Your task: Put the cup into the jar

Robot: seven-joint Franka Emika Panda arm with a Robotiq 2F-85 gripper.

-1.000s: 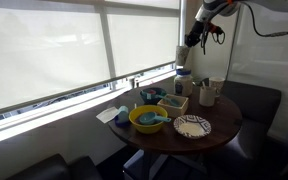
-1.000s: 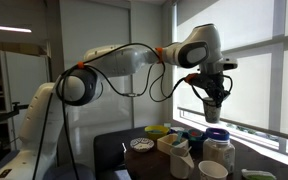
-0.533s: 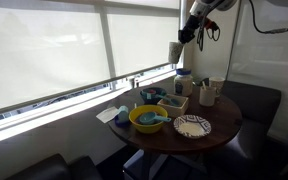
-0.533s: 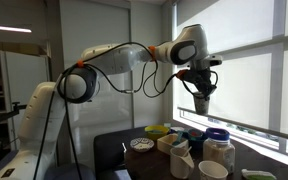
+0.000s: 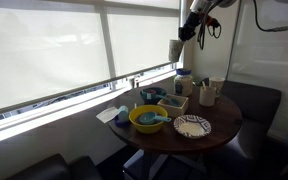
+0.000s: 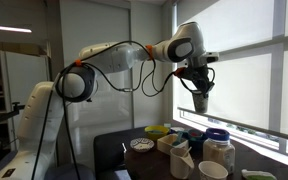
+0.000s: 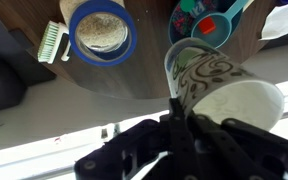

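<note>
The jar's blue opening [image 7: 102,33] lies below my gripper and to its left in the wrist view. My gripper moves that way next, lowers the cup inside and lets it go.
My gripper [image 5: 181,42] is shut on the rim of the cup [image 5: 174,50] and holds it high above the table. The cup is cream-white and tall; it hangs under the gripper [image 6: 200,92] in an exterior view [image 6: 200,102]. In the wrist view the cup [image 7: 229,95] shows a dark swirl pattern on its wall, and one finger of the gripper [image 7: 180,108] reaches inside its mouth. The jar [image 5: 184,82] stands on the table below, pale and see-through with a blue top [image 6: 218,150]. From above its blue ring [image 7: 102,30] lies well to the left of the cup.
On the round dark table [image 5: 224,125] stand a yellow bowl [image 5: 148,119], a patterned plate [image 5: 192,126], a tan box [image 5: 172,101] and a white mug [image 5: 208,95]. A window with blinds runs behind it. A brush [image 7: 51,42] lies beside the jar.
The arm has lifted the cup a little higher and carried it sideways, away from the spot over the jar. The things on the table have not moved.
</note>
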